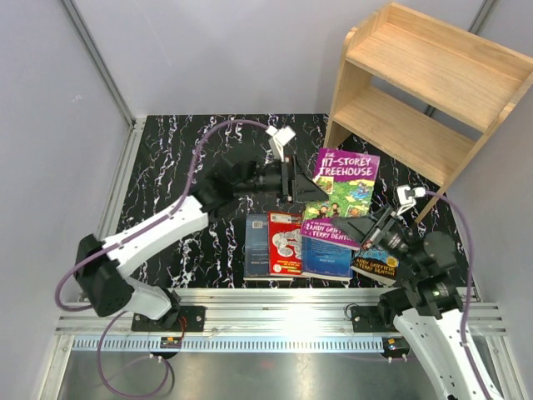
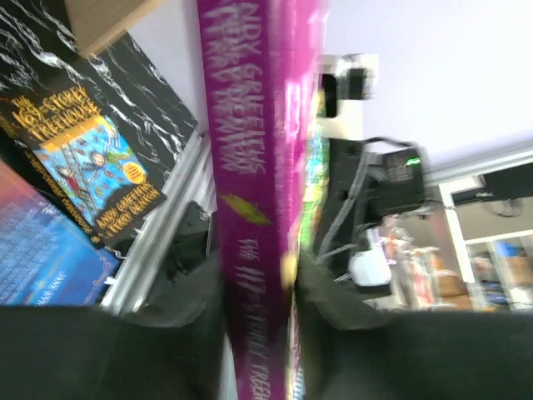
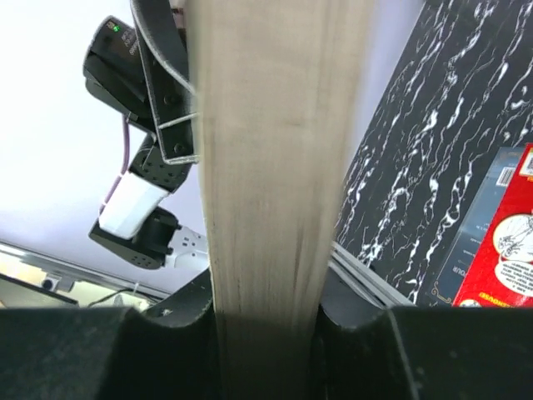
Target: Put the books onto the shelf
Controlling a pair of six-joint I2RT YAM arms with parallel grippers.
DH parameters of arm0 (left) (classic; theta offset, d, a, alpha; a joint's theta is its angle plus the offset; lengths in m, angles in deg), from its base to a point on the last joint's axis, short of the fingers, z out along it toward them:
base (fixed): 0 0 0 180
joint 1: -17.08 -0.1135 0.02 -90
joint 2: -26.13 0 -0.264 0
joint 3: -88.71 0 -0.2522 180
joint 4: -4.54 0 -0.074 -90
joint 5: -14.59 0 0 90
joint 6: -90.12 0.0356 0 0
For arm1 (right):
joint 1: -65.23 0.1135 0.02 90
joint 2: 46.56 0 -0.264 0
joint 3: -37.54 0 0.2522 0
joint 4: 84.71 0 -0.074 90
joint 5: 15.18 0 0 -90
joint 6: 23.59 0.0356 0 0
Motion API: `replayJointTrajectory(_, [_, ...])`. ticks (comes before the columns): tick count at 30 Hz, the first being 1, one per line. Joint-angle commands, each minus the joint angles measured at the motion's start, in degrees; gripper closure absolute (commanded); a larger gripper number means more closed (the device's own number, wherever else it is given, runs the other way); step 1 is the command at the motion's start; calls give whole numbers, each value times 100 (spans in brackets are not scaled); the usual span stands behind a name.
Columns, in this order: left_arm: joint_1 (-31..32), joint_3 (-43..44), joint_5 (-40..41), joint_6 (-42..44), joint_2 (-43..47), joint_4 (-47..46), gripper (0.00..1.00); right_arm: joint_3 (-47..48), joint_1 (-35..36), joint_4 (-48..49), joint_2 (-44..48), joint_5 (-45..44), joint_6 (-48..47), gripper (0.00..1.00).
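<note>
The right gripper lifts up and outward next, lays the book onto the shelf's upper board (image 1: 395,42) near its side panel and releases it, since that board is empty.
A purple-green Treehouse book (image 1: 343,182) hangs tilted above the table, held from two sides. My left gripper (image 1: 301,187) is shut on its purple spine (image 2: 250,167), with both jaws pressed against the covers in the left wrist view (image 2: 258,333). My right gripper (image 1: 360,229) is shut on the book's beige page edge (image 3: 275,167), its jaws tight on both sides (image 3: 266,333). Other books lie flat near the front edge: dark blue-grey (image 1: 256,244), red (image 1: 285,242), plain blue (image 1: 326,248) and blue-yellow (image 1: 376,262). The wooden shelf (image 1: 425,92) stands at the back right.
The black marbled table (image 1: 191,167) is bordered by a metal rail (image 1: 275,300) at the front and grey walls at the left and back. The shelf's side panel (image 1: 346,92) is close behind the held book. The blue-yellow book (image 2: 83,167) lies partly under my right arm.
</note>
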Motion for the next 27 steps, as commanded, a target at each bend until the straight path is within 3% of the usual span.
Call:
replayJointTrajectory(1, [-205,515,1384,1431,838,1637,43,1549,-39,-1527,-124,-632,-1067,100])
replayJointTrajectory(2, [-205,480,1760,1529,954,1805,22,2249,-30,-1785,-301,-720,-1242,100])
replayJointTrajectory(5, [-205,138,2315,1741,1463,2218,1,3716,-47,-2604,-1179,-1063,-1875,100])
replayJointTrajectory(14, [-205,-1329,2977,1803,2958,2492,1,7743,-39,-3800,-4220,-2486,-3107,100])
replayJointTrajectory(21, [-205,-2253,2924,1601,3740,2510,1,9663,-65,-3941,-6338,-4288,-3397,100])
replayJointTrajectory(27, [-205,-2675,2924,1583,3995,2597,1,11596,-565,-4239,-8061,-4378,-3064,100])
